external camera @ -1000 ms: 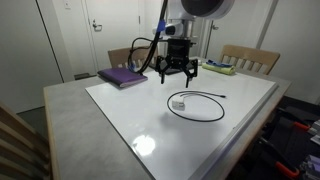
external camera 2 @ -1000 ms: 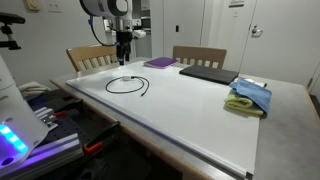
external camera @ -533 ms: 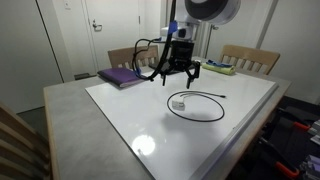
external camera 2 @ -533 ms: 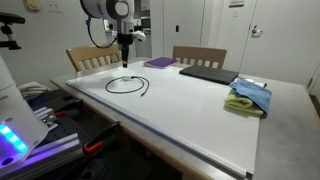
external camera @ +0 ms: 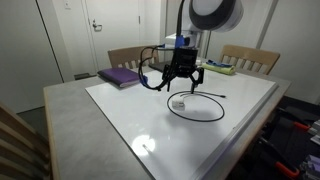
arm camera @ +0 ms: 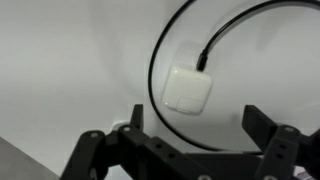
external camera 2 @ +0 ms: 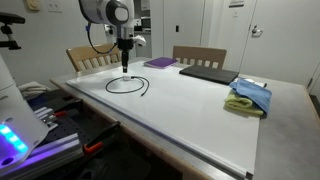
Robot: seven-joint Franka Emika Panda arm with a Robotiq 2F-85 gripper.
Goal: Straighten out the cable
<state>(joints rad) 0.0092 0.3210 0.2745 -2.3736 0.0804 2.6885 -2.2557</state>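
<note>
The white charger block point(external camera: 180, 103) point(arm camera: 187, 90) is slightly crooked below the robot's spread fingers, so the gripper will next turn a little to match it, then lower around the charger block and close.
A black cable point(external camera: 200, 108) lies coiled in a loop on the white table top point(external camera: 130, 110), with a small white charger block point(external camera: 180, 103) at one end. It shows in both exterior views, as a loop point(external camera 2: 128, 85) below my gripper. In the wrist view the white charger block point(arm camera: 187, 90) lies inside the curve of the cable point(arm camera: 155, 70). My gripper point(external camera: 181, 86) hangs open just above the charger block, fingers spread and empty point(arm camera: 195, 128). It also shows in an exterior view point(external camera 2: 124, 66).
A purple book point(external camera: 122, 77) lies at the table's far corner. A dark laptop point(external camera 2: 208, 73) and a yellow and blue cloth point(external camera 2: 250, 97) lie further along the table. Wooden chairs point(external camera: 250, 58) stand behind the table.
My gripper has moved down and toward the cable loop, now closer above the charger block. The cable has not moved.
</note>
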